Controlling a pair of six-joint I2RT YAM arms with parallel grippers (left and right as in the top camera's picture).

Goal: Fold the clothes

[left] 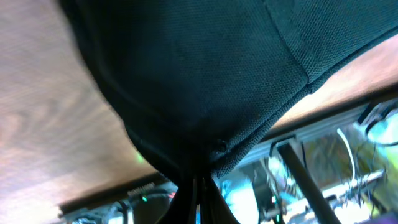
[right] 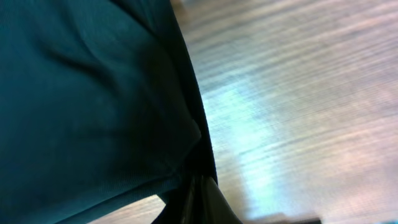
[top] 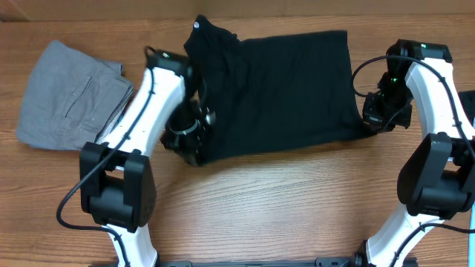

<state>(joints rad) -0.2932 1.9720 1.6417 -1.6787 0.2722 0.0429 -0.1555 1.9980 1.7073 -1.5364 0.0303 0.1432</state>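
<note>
The pinched corner should go up with my right gripper next. Then I will bring it down and release it on the bare wood [top: 372,140] beside the garment, since that place is below my gripper.
The clothes [top: 274,93] are a black garment spread over the middle and back of the wooden table, with a small white logo near its top left corner. My left gripper [top: 194,152] is shut on the garment's lower left corner. In the left wrist view the black fabric [left: 205,81] hangs bunched from the pinched jaws at the bottom. My right gripper [top: 369,127] is shut on the lower right corner. The right wrist view shows dark cloth [right: 93,99] filling the left side, gathered into the jaws at the bottom.
Light grey folded trousers [top: 67,96] with a pocket seam lie at the left of the table, partly under the left arm. Bare wood [top: 282,200] shows in front of the garment.
</note>
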